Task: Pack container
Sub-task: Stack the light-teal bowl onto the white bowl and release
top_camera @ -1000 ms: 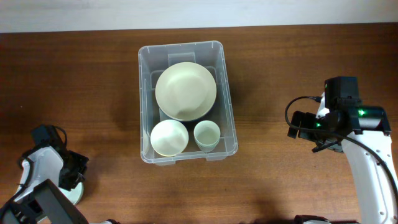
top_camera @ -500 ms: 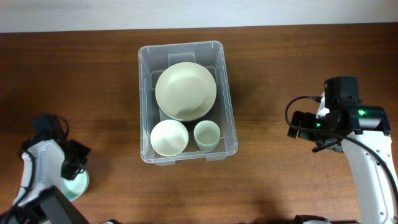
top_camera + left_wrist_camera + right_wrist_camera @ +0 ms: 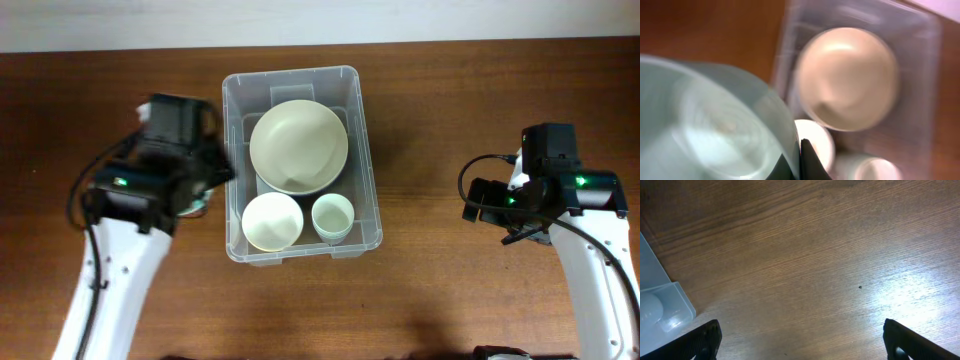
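Observation:
I should carry the pale green bowl (image 3: 705, 125) in my left gripper over the side of the container next, then lower it onto the small white bowl (image 3: 272, 220).
The clear container (image 3: 290, 75) stands at the table's middle and holds a large cream bowl (image 3: 298, 145), a small white bowl (image 3: 272, 220) and a pale cup (image 3: 332, 217). My left gripper (image 3: 205, 190) hovers at the container's left wall, shut on the rim of a pale green bowl (image 3: 705, 125). That bowl fills the left of the blurred left wrist view, with my finger (image 3: 807, 162) against its rim. The container (image 3: 920, 30) and large cream bowl (image 3: 847, 75) lie to the right of it. My right gripper (image 3: 802, 335) is open and empty over bare wood, right of the container.
The dark wooden table (image 3: 450, 300) runs all round the container. The container's near right corner (image 3: 660, 300) shows at the left edge of the right wrist view. A pale wall strip (image 3: 320, 20) borders the table's far edge.
My left arm has swung from the table's near left corner up and right to the container's left side, carrying the pale green bowl. The right arm has not moved.

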You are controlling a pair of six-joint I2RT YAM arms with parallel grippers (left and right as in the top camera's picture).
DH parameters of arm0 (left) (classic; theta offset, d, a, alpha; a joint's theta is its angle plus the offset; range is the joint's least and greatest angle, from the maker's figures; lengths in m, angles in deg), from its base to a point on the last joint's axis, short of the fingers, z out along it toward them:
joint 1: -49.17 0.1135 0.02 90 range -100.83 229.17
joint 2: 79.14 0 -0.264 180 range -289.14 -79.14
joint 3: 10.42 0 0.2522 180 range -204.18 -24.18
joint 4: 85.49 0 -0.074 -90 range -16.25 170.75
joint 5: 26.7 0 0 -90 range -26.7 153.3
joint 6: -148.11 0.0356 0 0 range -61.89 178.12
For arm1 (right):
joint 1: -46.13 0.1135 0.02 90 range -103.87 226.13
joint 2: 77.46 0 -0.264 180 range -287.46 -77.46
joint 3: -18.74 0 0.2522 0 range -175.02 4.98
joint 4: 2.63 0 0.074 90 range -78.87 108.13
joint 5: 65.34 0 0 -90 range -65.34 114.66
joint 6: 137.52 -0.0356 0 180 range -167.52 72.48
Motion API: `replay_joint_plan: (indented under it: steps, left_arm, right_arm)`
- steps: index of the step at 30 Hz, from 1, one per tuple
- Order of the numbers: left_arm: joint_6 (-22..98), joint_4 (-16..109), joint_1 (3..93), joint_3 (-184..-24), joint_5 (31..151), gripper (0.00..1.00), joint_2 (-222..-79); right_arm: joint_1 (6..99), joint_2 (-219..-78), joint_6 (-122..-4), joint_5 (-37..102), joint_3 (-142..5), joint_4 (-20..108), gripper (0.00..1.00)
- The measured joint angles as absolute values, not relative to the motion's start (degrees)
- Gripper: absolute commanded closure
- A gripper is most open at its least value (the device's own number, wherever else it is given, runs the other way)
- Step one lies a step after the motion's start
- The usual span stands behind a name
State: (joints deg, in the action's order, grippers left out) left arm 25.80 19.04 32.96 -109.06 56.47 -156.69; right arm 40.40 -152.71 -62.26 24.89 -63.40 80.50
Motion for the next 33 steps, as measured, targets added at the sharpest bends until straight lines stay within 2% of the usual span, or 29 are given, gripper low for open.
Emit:
replay_joint_plan:
  steps: [5,12,28,30,31,33]
  left_arm:
    - [25.78,19.7,24.48,-109.28,55.77,0.99,-158.03]
    - [25.78,17.95,17.55,-109.28,55.95,0.99,-168.96]
    - [25.8,14.32,14.99,-109.06,56.25,0.99,-180.02]
    - [25.8,14.32,14.99,-108.99,56.25,0.84,-180.19]
    - [25.97,14.34,14.99,-108.95,56.25,0.63,-180.19]
    - [26.02,14.34,14.99,-108.9,56.25,0.53,-180.19]
  right_arm:
    - [40.4,-152.71,-62.24,24.89,-63.4,80.5,0.01]
    - [40.4,-152.71,-62.24,24.91,-63.4,80.5,0.01]
    - [40.4,-152.71,-62.24,24.89,-63.4,80.5,0.01]
    - [40.4,-152.71,-62.22,24.89,-63.4,80.5,0.01]
    - [40.4,-152.71,-62.26,24.89,-63.43,80.5,0.01]
    - [40.4,-152.71,-62.22,24.89,-63.43,80.52,0.01]
